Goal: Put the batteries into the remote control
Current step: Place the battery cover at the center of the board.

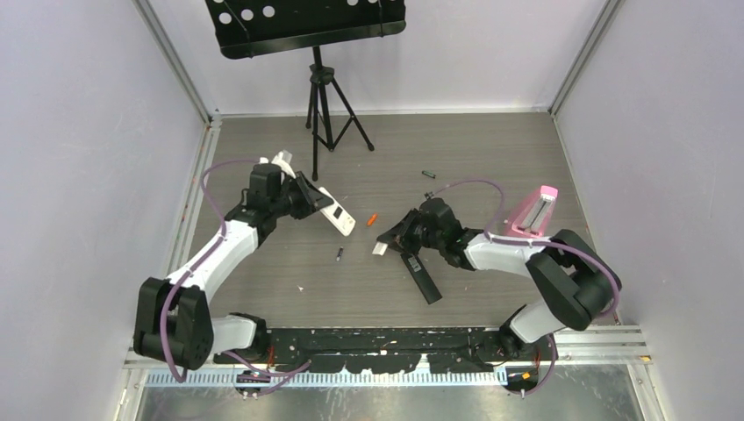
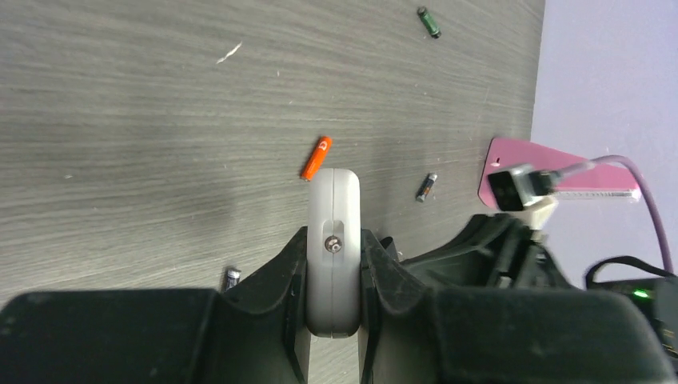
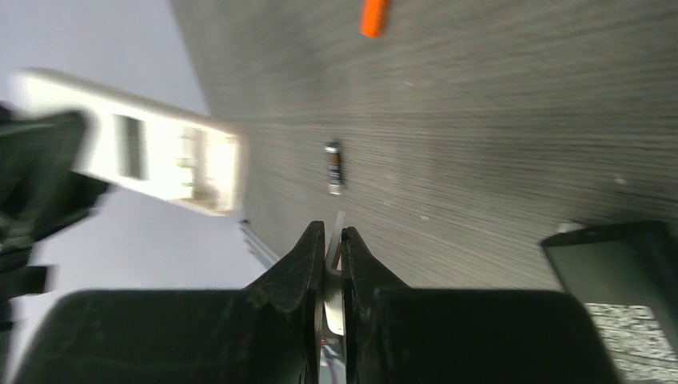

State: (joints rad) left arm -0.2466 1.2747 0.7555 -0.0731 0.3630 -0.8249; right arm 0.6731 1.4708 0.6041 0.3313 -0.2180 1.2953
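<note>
Next, my right gripper moves down and back to release the cover plate (image 3: pixel 337 240), as bare tabletop (image 3: pixel 481 266) beside the black remote lies below and back from the gripper.
My left gripper (image 1: pixel 307 199) is shut on the white remote control (image 1: pixel 337 215) and holds it by its sides, as the left wrist view (image 2: pixel 333 232) shows. In the right wrist view the remote (image 3: pixel 160 156) shows an open compartment. My right gripper (image 1: pixel 391 239) is shut on a thin white cover plate (image 3: pixel 337 240), just right of the remote. The orange battery (image 1: pixel 372 219) lies between the grippers. A dark battery (image 1: pixel 339 255) lies nearer me. The green battery (image 2: pixel 429 22) and the second dark battery (image 2: pixel 426 187) lie farther off.
A black remote (image 1: pixel 421 277) lies under my right arm, near the front. A pink and white object (image 1: pixel 533 210) lies at the right. A black tripod stand (image 1: pixel 326 105) stands at the back. Walls close in the left, right and back.
</note>
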